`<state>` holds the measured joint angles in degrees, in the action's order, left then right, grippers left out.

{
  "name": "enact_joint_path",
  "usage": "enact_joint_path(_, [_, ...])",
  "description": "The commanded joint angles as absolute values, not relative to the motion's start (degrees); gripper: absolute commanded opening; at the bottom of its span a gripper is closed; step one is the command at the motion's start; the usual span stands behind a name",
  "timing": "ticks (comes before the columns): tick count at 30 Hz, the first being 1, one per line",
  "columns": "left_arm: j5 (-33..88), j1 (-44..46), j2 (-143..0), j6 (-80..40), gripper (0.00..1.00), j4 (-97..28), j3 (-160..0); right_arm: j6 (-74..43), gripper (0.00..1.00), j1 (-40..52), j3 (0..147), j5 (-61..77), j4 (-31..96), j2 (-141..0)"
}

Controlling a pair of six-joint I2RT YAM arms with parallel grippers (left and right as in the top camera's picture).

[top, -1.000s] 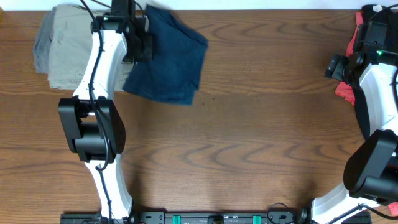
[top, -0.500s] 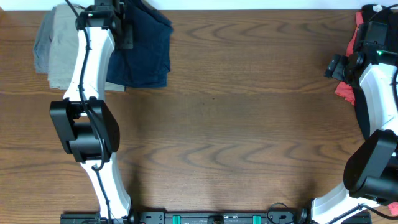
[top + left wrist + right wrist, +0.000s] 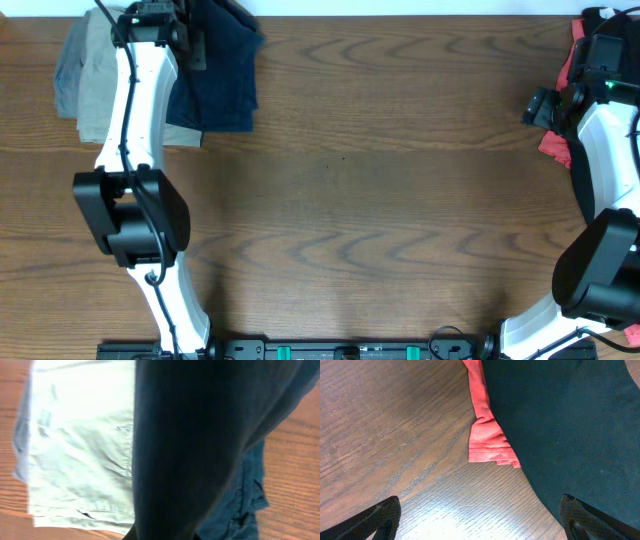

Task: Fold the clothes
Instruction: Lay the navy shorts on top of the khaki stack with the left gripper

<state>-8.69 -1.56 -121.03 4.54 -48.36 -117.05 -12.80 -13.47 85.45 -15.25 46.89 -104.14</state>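
Next I should raise my left gripper, shift it left in the overhead view and lower it over the khaki trousers to release, as the shorts jut past them.
The dark navy shorts lie bunched at the table's back left, and their left part overlaps the right edge of the khaki folded trousers. My left gripper is shut on the shorts' top edge. In the left wrist view dark fabric hangs in front of the camera and hides the fingers. More of the shorts shows at the lower right of that view. My right gripper is open and empty over bare wood, just beside the black garment.
The khaki trousers lie left of the shorts. The black garment with a coral-pink edge lies at the far right back, under the right arm. The table's back edge runs close behind both piles.
My left gripper has moved left and back and pulled the navy shorts with it. The shorts went from spread at an angle to bunched against the khaki trousers. The right arm has not moved.
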Motion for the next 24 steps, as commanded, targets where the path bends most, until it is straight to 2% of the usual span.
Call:
enact_joint_path(1, [-12.64, -1.72, -117.25, 4.86, 0.06, -47.64, -119.2, -12.8, 0.99, -13.13, 86.5, -16.1, 46.98, -104.01])
enact_joint_path(24, [-14.63, -0.3, -112.9, 4.6, 0.06, -48.34, -119.2, -12.8, 0.99, -13.17, 86.5, -16.08, 46.98, -104.01])
